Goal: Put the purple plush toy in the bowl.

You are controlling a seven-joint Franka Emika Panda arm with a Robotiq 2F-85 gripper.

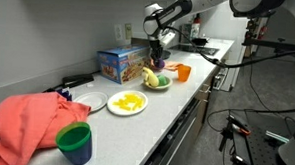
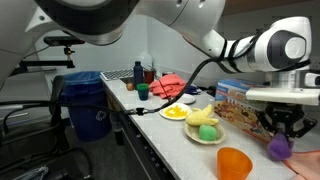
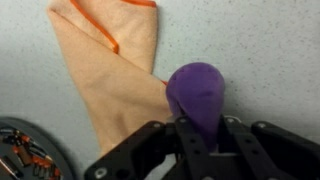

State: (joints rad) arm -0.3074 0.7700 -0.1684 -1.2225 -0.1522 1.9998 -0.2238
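Note:
The plush toy (image 2: 279, 147) goes across the counter in my gripper over the bowl's edge by the blue box next for release, since it is still apart from the bowl.
My gripper (image 3: 200, 140) is shut on the purple plush toy (image 3: 195, 95), whose rounded top sticks out past the fingers. In both exterior views the gripper (image 1: 159, 55) (image 2: 280, 125) holds the toy (image 1: 156, 64) (image 2: 279, 147) low over the counter, just beyond the pale bowl (image 1: 158, 86) (image 2: 206, 139). The bowl holds a green and a yellow item. The toy is apart from the bowl. I cannot tell whether the toy touches the counter.
An orange cup (image 1: 183, 71) (image 2: 234, 162) stands close to the bowl. A white plate (image 1: 112, 107) (image 2: 166, 115) with yellow food, a green cup (image 1: 75, 142) (image 2: 143, 90), a red cloth (image 1: 31, 122) and a blue box (image 1: 121, 63) share the counter. A peach cloth (image 3: 115, 60) lies under the wrist.

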